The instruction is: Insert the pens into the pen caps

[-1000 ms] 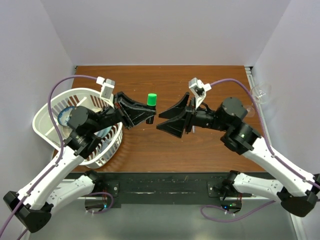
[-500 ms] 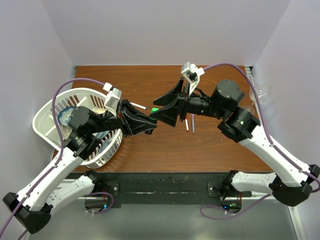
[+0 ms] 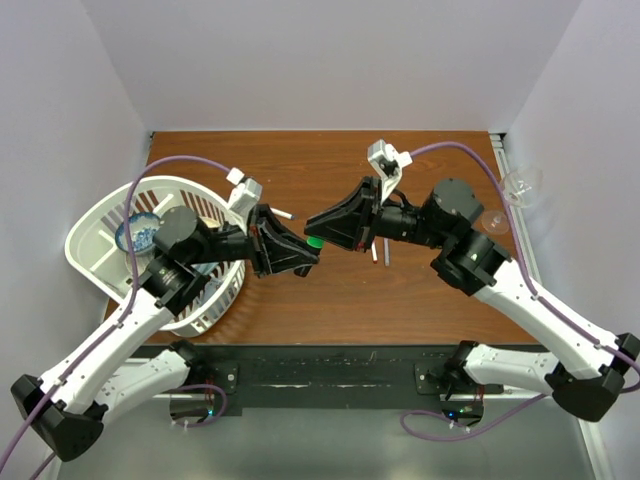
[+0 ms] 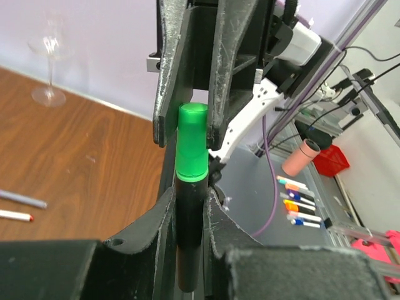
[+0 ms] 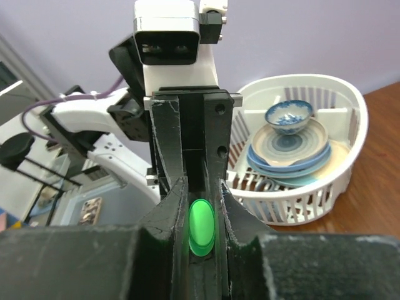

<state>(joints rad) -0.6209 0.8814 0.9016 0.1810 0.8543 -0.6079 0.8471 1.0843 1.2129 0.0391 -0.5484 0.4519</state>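
Observation:
My left gripper will next go down toward the right in the top view and let go on the wood beside the white pens, because the green cap is on the marker.
My left gripper is shut on the thick black marker, which stands up between its fingers. A green pen cap sits on the marker's end. My right gripper meets it head-on above the table middle and is shut on that green cap, one finger on each side. In the top view only a sliver of the green cap shows between the two grippers. Two thin white pens lie on the wood under the right arm. A third thin white pen lies behind the left gripper.
A white basket holding a blue bowl and plates stands at the table's left edge, under the left arm. A wine glass stands at the far right edge. White walls close in the back and sides.
The left gripper swung the marker to the right and lower. The right arm moved left to meet it, and its open jaws have shut on the green cap.

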